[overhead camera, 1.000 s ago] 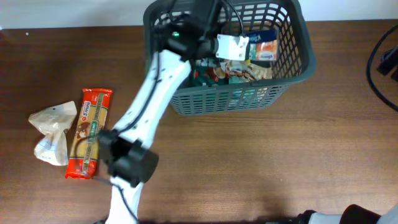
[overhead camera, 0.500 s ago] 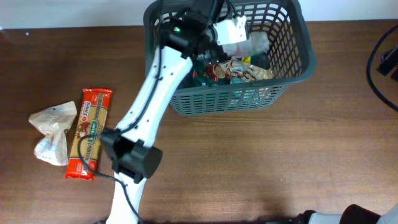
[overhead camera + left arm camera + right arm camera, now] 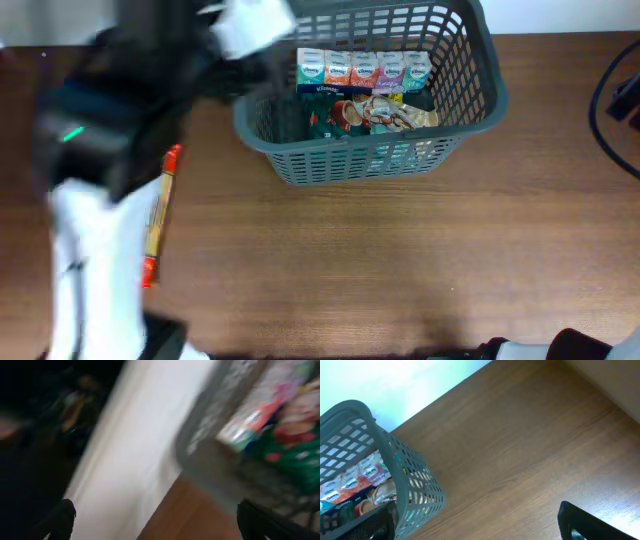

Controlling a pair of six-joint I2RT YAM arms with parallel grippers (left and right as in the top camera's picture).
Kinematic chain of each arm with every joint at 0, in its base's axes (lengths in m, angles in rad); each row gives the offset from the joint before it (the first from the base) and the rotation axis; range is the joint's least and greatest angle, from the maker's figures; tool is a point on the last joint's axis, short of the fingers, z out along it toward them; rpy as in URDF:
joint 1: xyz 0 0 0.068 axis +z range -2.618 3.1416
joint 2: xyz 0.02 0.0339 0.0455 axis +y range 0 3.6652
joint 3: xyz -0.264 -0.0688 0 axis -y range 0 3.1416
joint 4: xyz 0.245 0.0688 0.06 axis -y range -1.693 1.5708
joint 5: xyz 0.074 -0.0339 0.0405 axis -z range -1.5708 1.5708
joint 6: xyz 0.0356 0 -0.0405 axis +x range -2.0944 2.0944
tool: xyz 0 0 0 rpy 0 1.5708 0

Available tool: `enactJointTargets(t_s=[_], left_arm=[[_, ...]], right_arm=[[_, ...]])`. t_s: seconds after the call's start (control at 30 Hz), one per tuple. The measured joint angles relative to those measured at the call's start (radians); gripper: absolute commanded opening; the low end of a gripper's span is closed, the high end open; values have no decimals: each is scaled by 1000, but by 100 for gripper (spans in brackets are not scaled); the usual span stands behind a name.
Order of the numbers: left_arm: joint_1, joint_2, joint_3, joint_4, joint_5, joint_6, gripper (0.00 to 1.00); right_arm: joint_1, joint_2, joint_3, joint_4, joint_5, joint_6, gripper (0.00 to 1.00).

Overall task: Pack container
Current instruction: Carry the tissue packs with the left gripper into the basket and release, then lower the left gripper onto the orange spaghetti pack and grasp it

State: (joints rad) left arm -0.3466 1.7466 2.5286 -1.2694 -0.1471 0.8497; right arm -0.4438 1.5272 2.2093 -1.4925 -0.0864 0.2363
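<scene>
The spaghetti packet's middle [image 3: 159, 211] lies below my left gripper, to its left in the overhead view, still outside the container [image 3: 470, 100]. I should bring the gripper down and back onto it.
The container [image 3: 470, 100], a dark grey slotted basket, stands at the table's far middle. A row of coloured tissue packs [image 3: 362, 70] lies along its back wall, with crumpled snack packets [image 3: 375, 115] in front of them. My left arm [image 3: 110, 150] is a blur left of the basket. In the left wrist view the left gripper [image 3: 160, 527] is open and empty over the table edge, with the container's wall [image 3: 220, 415] to its right. My right gripper [image 3: 477, 527] is open and empty above bare wood, right of the container [image 3: 405, 480].
A long red packet [image 3: 160, 215] lies on the left of the table, mostly hidden behind my left arm. Black cables [image 3: 615, 90] hang at the right edge. The right arm's base [image 3: 560, 345] shows at the bottom right.
My left gripper opened and let go of the tissue packs inside the basket, then swung fast out to the left. The tissue packs now lie along the basket's back wall. The right arm is still.
</scene>
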Motion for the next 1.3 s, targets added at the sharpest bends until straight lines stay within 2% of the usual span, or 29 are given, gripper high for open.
enactJointTargets(t_s=[0.13,0.23,0.33,0.5,0.67,1.03,1.3], left_arm=[[166,-230,-212,13,-11,-23,97],[339,-377,-421,2,-5,-113,97],[457,-426,-580,-14,23,-213,90],[602,-362,-890,25,42,-377,90],[669,-175,-1107,76,47,-472,90],[674,109,-1121,154,42,-507,91],[717,217,-1121,248,30,-510,89]], right_arm=[[0,0,0,0,0,0,99],[0,0,0,0,0,0,99],[0,0,0,0,0,0,99],[0,0,0,0,0,0,99],[0,0,0,-1,0,0,99],[0,1,0,0,0,0,99],[0,1,0,-1,0,0,99]])
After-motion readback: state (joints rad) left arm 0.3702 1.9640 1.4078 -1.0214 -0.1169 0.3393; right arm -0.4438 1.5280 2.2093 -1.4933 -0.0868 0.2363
